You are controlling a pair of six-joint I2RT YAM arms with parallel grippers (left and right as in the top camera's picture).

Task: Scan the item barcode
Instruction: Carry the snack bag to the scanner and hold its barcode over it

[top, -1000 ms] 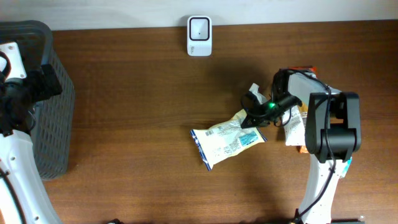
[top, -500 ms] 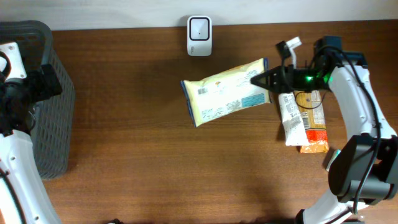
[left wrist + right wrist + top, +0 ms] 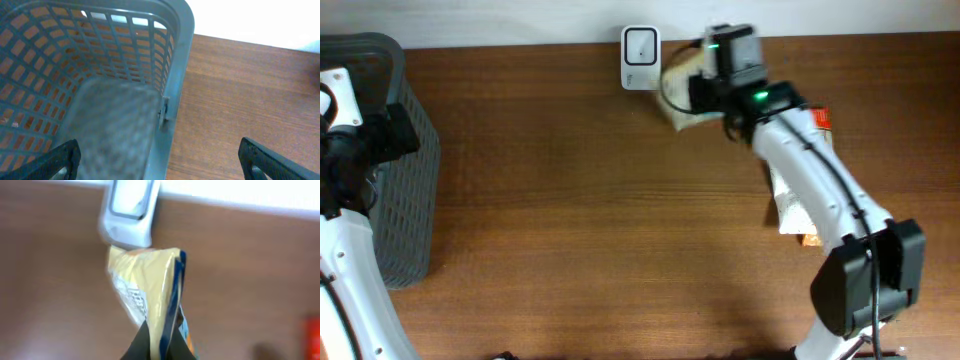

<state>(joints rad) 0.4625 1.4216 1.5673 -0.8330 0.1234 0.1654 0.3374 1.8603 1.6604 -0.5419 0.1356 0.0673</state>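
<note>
I will bring my right gripper over the scanner, which sits just past the packet's top, then swing toward the other packets and release there.
The item is a pale yellow snack packet with blue trim, held up edge-on just right of the white barcode scanner at the table's back edge. My right gripper is shut on the packet's lower end. In the overhead view the packet is mostly hidden under the right wrist. The scanner sits directly beyond the packet's top in the right wrist view. My left gripper hangs open over the rim of the grey basket at the far left.
The grey mesh basket stands at the left edge. Other packets lie at the right: a white one and an orange one, with a red corner beside the right arm.
My right arm swung the packet from the middle of the table up and leftward to the scanner, turning it edge-on. The left arm stayed still.
</note>
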